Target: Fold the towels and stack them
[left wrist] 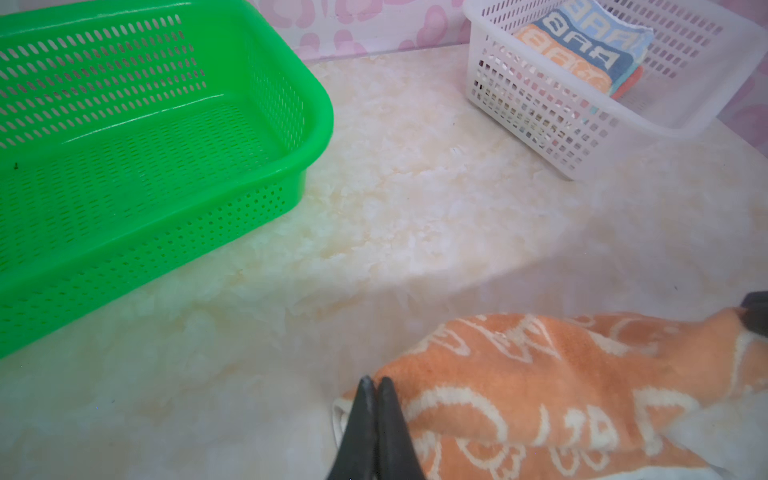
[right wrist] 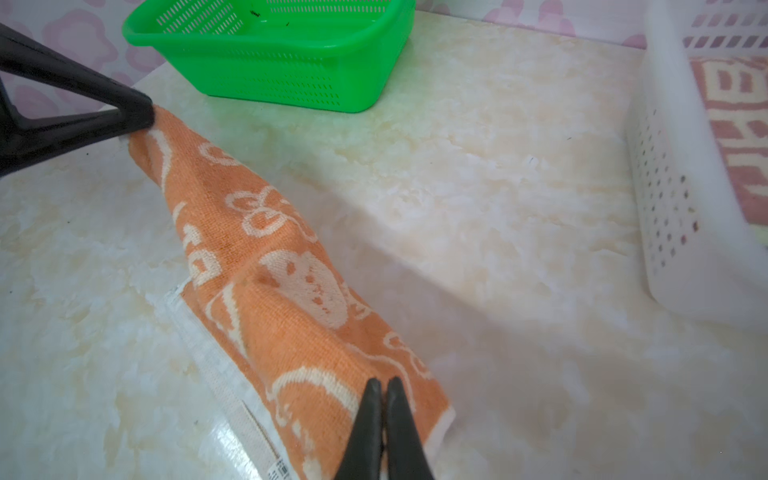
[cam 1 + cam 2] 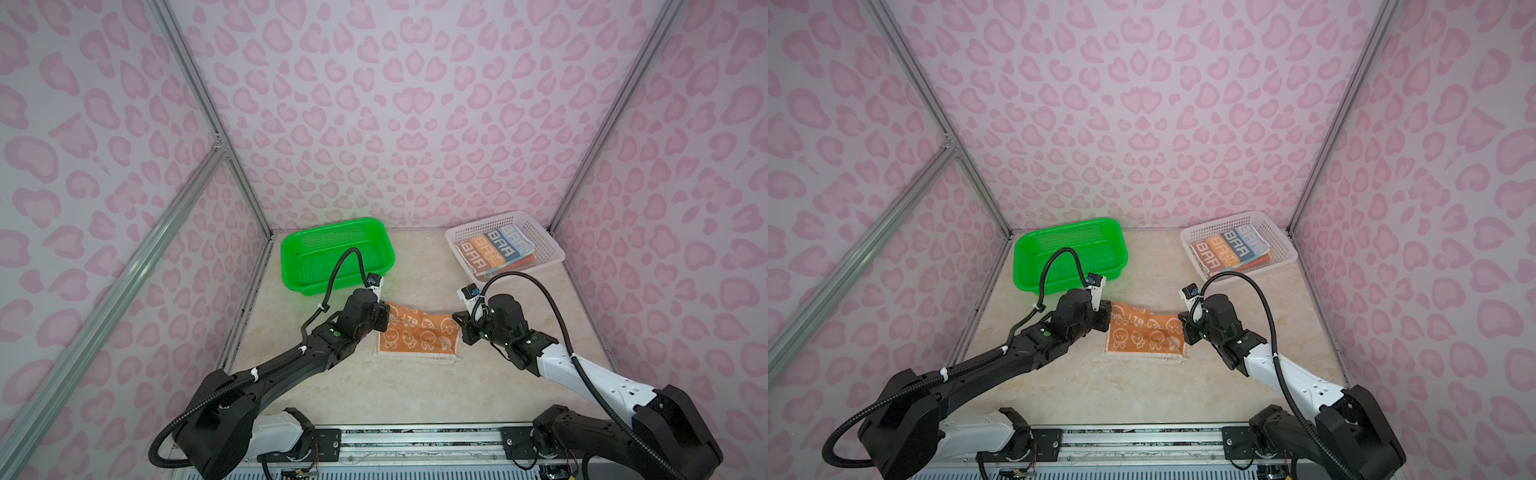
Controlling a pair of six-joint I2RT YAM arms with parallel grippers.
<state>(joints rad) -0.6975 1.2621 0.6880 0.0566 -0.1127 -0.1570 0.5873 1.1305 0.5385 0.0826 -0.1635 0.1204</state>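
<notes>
I need to move my left gripper back and down to the towel's near white-hemmed edge and let go of the towel's far corner, because that edge is below the gripper, toward my base.
An orange towel with white cartoon faces lies mid-table, its near white-hemmed edge flat on the top. Its far edge is raised and sags between my two grippers. My left gripper is shut on the towel's left far corner. My right gripper is shut on the right far corner. In the right wrist view the left gripper pinches the cloth's other end. A folded striped towel with white block letters lies in the white basket.
A green perforated basket stands at the back left with nothing in it, just behind the left wrist. The white basket is at the back right. Pink patterned walls and metal frame rails close in the marble table on three sides.
</notes>
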